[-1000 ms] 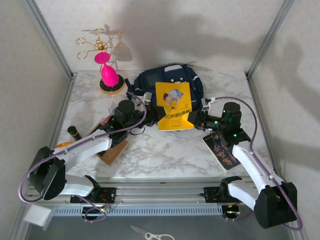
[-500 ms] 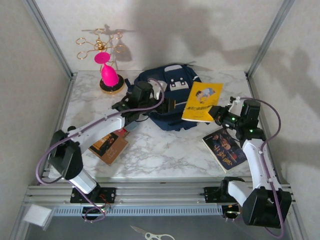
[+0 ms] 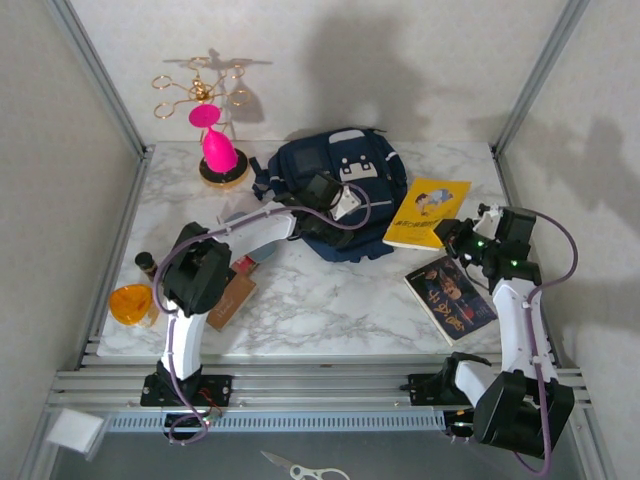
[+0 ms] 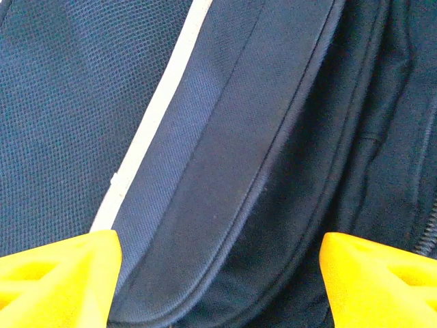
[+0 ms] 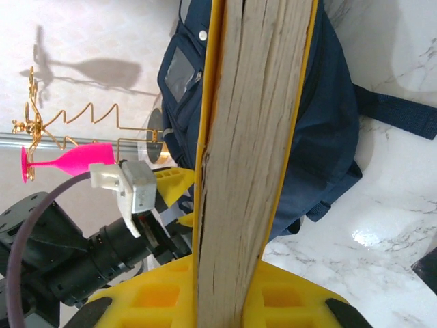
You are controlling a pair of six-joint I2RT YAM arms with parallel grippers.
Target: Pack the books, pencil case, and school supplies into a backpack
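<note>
I will next lower my open left gripper onto the fold of the backpack's rim [image 4: 205,208] and close it there, since the folded fabric already runs between its yellow fingers.
The navy backpack [image 3: 340,175] lies at the back middle of the table. My left gripper [image 3: 325,205] hovers over its near edge, open, and its yellow fingertips [image 4: 58,280] straddle the backpack's fabric [image 4: 225,157] without pinching it. My right gripper [image 3: 455,238] is shut on the near edge of the yellow book [image 3: 430,210], held to the right of the backpack. In the right wrist view the book's page edge [image 5: 252,150] stands clamped in the right gripper [image 5: 242,287]. The dark book [image 3: 450,297] and the brown book [image 3: 228,298] lie flat on the table. The pencil case is out of view.
A pink glass [image 3: 218,150] and a gold wire stand [image 3: 200,88] sit at the back left. An orange piece [image 3: 130,303] and a small dark cylinder [image 3: 147,264] lie near the left edge. A red box [image 3: 246,264] peeks from under the left arm.
The left gripper has opened and moved right onto the backpack. The right gripper has carried the yellow book to the right, off the backpack.
</note>
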